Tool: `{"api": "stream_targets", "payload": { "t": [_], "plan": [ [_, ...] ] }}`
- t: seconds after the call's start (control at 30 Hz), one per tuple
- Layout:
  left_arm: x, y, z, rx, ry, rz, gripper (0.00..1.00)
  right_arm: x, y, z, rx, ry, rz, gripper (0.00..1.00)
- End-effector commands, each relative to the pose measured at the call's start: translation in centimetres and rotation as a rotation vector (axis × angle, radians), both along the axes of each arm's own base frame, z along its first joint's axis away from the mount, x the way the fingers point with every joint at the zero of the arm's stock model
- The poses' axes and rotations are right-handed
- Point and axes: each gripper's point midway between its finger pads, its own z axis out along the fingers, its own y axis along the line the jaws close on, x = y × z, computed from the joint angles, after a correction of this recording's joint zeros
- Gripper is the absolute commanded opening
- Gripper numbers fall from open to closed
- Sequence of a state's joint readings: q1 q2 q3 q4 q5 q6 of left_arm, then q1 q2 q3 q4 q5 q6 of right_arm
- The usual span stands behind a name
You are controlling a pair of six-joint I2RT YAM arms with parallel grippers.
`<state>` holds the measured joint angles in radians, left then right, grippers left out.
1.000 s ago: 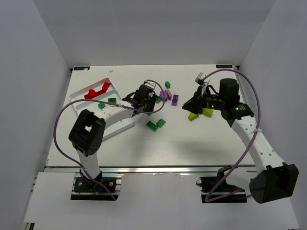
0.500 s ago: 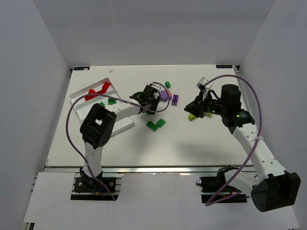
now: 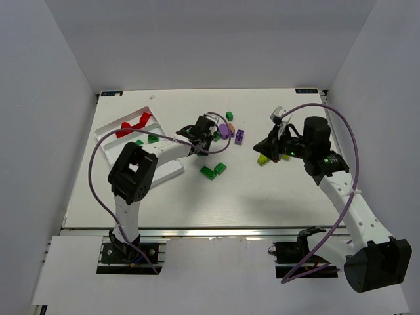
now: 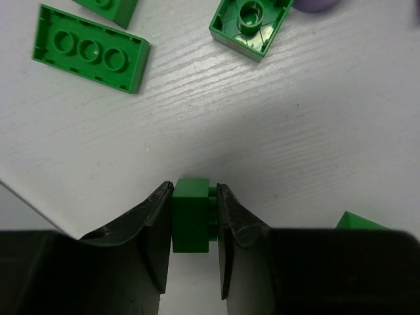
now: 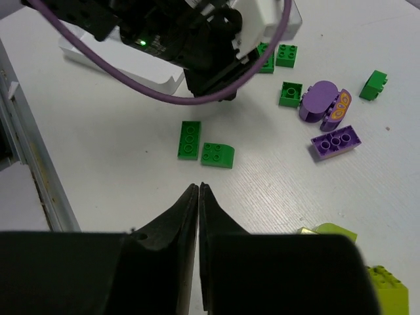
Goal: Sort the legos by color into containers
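Note:
The matching lego needs my left gripper to lift it over to the left in the top view, to the tray's section with green legos, and release it there.
My left gripper (image 4: 195,197) is shut on a small green lego (image 4: 190,216), squeezed between both fingers just above the table. From above, this gripper (image 3: 205,134) sits right of the white containers tray (image 3: 167,172), beside a purple lego (image 3: 225,130). My right gripper (image 5: 198,187) is shut with nothing in it, its tips pressed together over bare table. It hovers (image 3: 266,149) high near a yellow-green lego (image 3: 263,159). Two green legos (image 3: 209,172) (image 3: 220,168) lie between the arms. Red legos (image 3: 134,123) and green ones (image 3: 153,138) lie in the tray.
A flat purple brick (image 5: 336,142), a rounded purple one (image 5: 317,108) and a pinkish piece (image 5: 339,108) lie together at mid-table. More green bricks (image 5: 290,93) (image 5: 375,84) lie near them. The left arm (image 5: 197,46) stands between them and the tray.
My left gripper moved right towards the purple brick and closed on the green lego. My right gripper shifted slightly and closed fully on nothing.

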<state>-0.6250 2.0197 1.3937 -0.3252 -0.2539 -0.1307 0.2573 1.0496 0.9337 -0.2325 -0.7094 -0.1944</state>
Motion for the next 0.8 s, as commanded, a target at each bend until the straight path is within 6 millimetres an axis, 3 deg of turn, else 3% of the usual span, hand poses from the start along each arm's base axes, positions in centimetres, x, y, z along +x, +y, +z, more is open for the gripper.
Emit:
{"api": "stream_targets", "payload": {
  "t": [0.0, 0.03, 0.07, 0.1, 0.2, 0.5, 0.77],
  "plan": [
    [1.2, 1.1, 10.0, -0.101, -0.198, 0.04, 0.0, 0.2, 0.0, 0.7, 0.007, -0.044, -0.012, 0.06],
    [0.9, 2.1, 10.5, -0.11, -0.208, 0.055, 0.0, 0.3, 0.0, 0.7, 0.005, -0.042, -0.016, 0.0],
    [1.1, 3.0, 11.6, -0.139, -0.228, 0.076, 0.0, 0.4, -0.1, 0.7, 0.002, -0.04, -0.021, 0.0],
    [1.1, 4.0, 13.9, -0.183, -0.272, 0.093, 0.0, 0.4, 0.0, 0.6, 0.0, -0.035, -0.021, 0.0],
    [2.5, 10.1, 14.6, -0.241, -0.288, 0.215, 0.0, 0.4, 0.2, 0.2, -0.014, -0.041, -0.017, 0.0],
    [4.4, 21.8, 11.5, -0.093, -0.26, 0.514, 0.0, 0.7, 0.9, -1.2, -0.049, -0.031, -0.003, 0.0],
    [4.5, 25.0, 9.7, 0.02, -0.239, 0.591, 0.03, 0.7, 1.2, -1.9, -0.06, -0.014, 0.007, 0.0]
  ]
}}
